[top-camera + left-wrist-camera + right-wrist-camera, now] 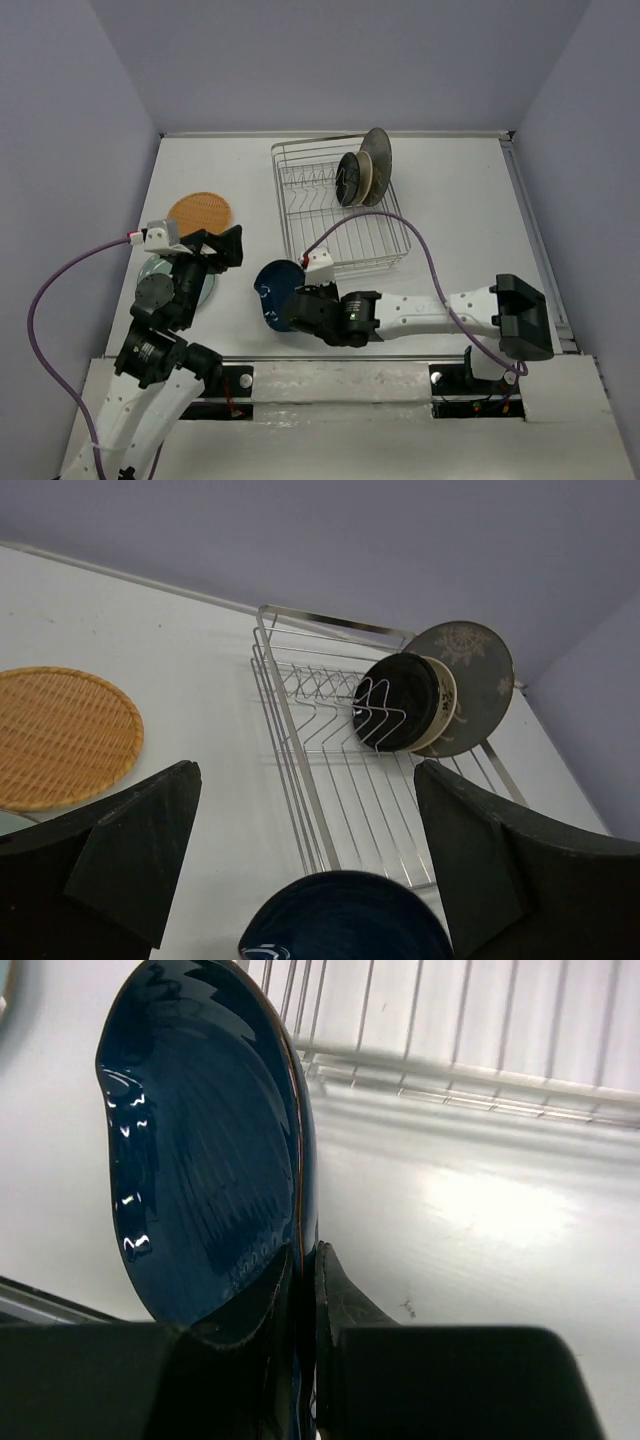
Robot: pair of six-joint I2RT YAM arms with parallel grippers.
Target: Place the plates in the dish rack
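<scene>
The wires of the slot beside the black plate [349,180] stand empty, so the right gripper will move up and outward, then down over that slot to release the blue plate [273,288].
My right gripper [298,305] [305,1260] is shut on the rim of the dark blue plate [273,288] [200,1160] and holds it tilted on edge just in front of the dish rack [290,215] [300,780] [450,1090]. At the rack's far right end a black plate [349,180] [400,700], a cream plate [367,180] [447,705] and a grey patterned plate [381,160] [478,665] stand upright. The orange woven plate [200,212] [60,735] lies flat at the left. The pale teal plate [153,267] lies partly under my left arm. My left gripper [226,246] [307,780] hangs open and empty above the table, facing the rack.
A purple cable [400,225] from the right wrist arches over the rack's near right corner. Another purple cable [45,290] loops off the table's left side. Walls close the table at the back and sides, and a rail [530,220] runs along its right edge.
</scene>
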